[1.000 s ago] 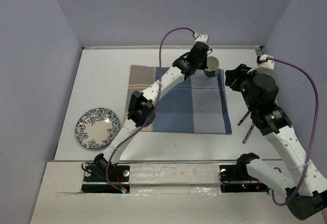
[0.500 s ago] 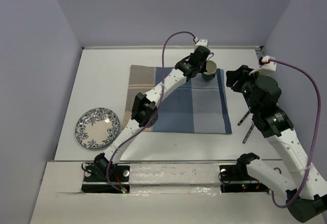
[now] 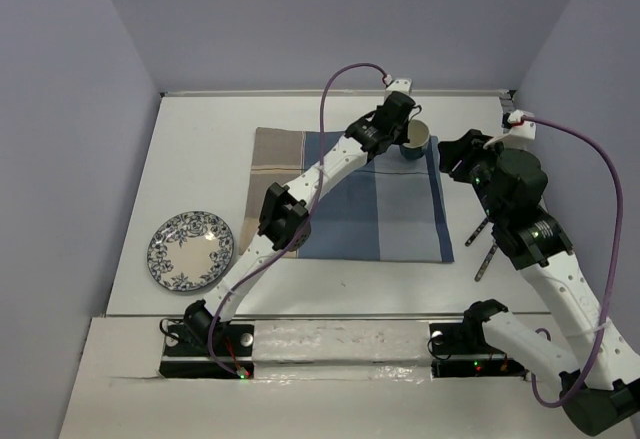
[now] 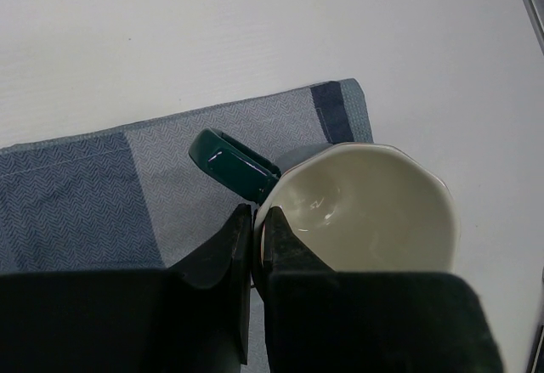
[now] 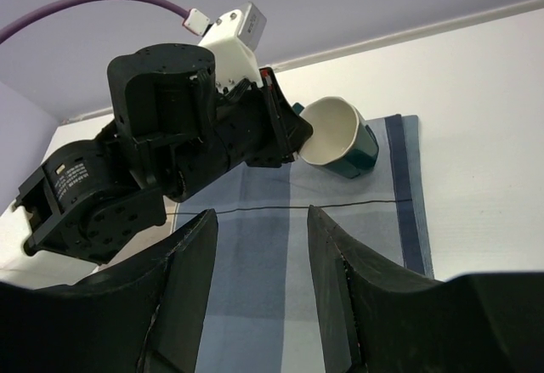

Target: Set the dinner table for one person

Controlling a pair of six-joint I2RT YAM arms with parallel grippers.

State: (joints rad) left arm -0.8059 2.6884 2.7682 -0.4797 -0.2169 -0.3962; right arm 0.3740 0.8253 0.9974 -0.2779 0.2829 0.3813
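Observation:
I should lower the tilted mug with my left gripper next until its base rests on the cloth at the placemat's far corner (image 4: pixel 303 142) below the gripper, and let go of the mug's rim.
A dark green mug (image 3: pixel 416 137) with a cream inside (image 4: pixel 365 211) hangs tilted over the far right corner of the blue-and-tan plaid placemat (image 3: pixel 350 199). My left gripper (image 3: pixel 400 124) is shut on its rim, one finger inside and one outside (image 4: pixel 259 228), beside the handle (image 4: pixel 229 161). The right wrist view shows the same mug (image 5: pixel 336 135) tipped in that grip; I cannot tell whether its base touches the cloth. My right gripper (image 5: pixel 259 216) stands open above the placemat's right side (image 3: pixel 455 151), holding nothing. The white dinner table (image 3: pixel 200 159) lies under it all.
A blue-patterned plate (image 3: pixel 191 250) lies on the table left of the placemat, near the front. Two dark utensils (image 3: pixel 482 244) lie on the table right of the placemat, below the right arm. Walls close the table on three sides.
The left gripper has shifted slightly with the mug over the placemat's far right corner, and the mug's tilt has changed. The right arm has hardly moved.

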